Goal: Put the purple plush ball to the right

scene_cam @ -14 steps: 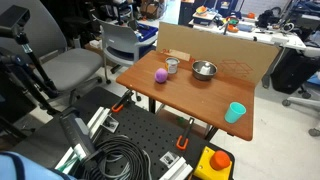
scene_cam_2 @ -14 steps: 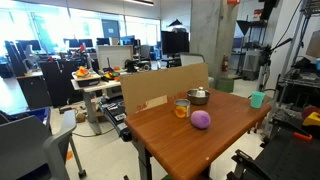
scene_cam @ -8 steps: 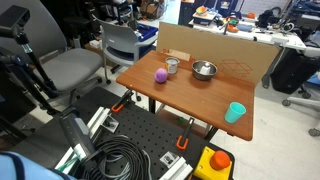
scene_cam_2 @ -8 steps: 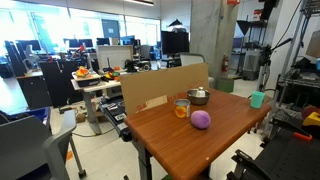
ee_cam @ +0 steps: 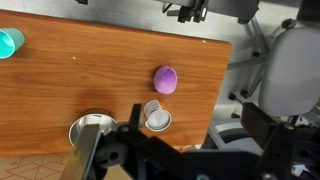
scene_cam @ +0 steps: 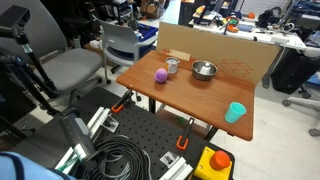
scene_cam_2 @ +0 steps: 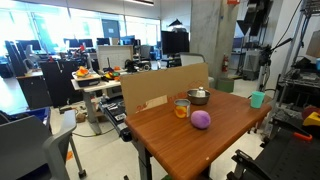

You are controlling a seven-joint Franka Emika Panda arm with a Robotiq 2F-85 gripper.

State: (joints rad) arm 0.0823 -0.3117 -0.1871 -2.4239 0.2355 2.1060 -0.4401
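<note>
I will move my gripper far down over the purple plush ball with one open finger on either side of it. The ball is well below on the tabletop.
The purple plush ball lies on the wooden table, just in front of a small metal cup. It shows in both exterior views and in the wrist view. My gripper hangs high above the table edge, well clear of the ball. Its dark fingers stand wide apart at the bottom of the wrist view with nothing between them. A dark part of the arm shows at the top of an exterior view.
A steel bowl stands beside the metal cup. A teal plastic cup stands near the opposite table corner. A cardboard sheet stands along one table edge. Office chairs and cables surround the table.
The dark arm part at the top of an exterior view has shifted slightly. The ball, cups and bowl have not moved.
</note>
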